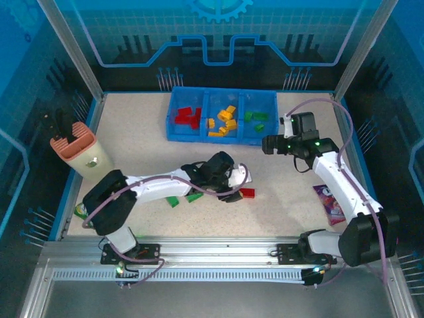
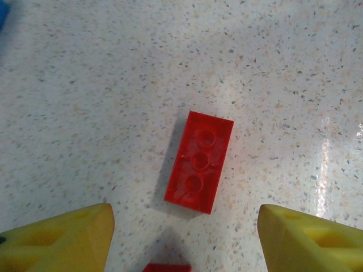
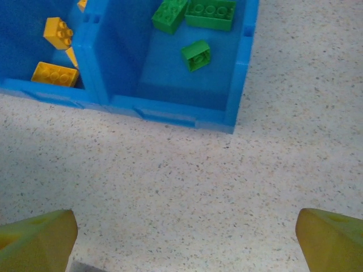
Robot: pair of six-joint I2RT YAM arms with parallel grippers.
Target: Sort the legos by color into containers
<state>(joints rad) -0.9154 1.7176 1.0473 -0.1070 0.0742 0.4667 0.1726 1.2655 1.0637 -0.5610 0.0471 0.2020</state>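
Note:
I should lower my left gripper over the red lego that lies hollow side up, and then close my left gripper on it.
The blue tray (image 1: 171, 114) holds red legos (image 1: 187, 118) in its left container, yellow ones (image 1: 224, 121) in the middle and green ones (image 1: 258, 119) on the right. One red lego (image 2: 199, 161) lies hollow side up on the table, just ahead of my left gripper (image 2: 184, 238), which is open and apart from it. A red sliver (image 2: 166, 267) shows low between its fingers; I cannot tell what it is. Two green legos (image 1: 173, 201) lie left of that gripper (image 1: 233, 192). My right gripper (image 3: 184, 238) hangs open over bare table before the green container (image 3: 193, 85).
A beige-and-pink utensil holder (image 1: 76, 149) stands at the far left. A purple snack packet (image 1: 329, 199) lies by the right arm. The blue tray's near wall (image 3: 170, 110) is close in front of the right gripper (image 1: 270, 144).

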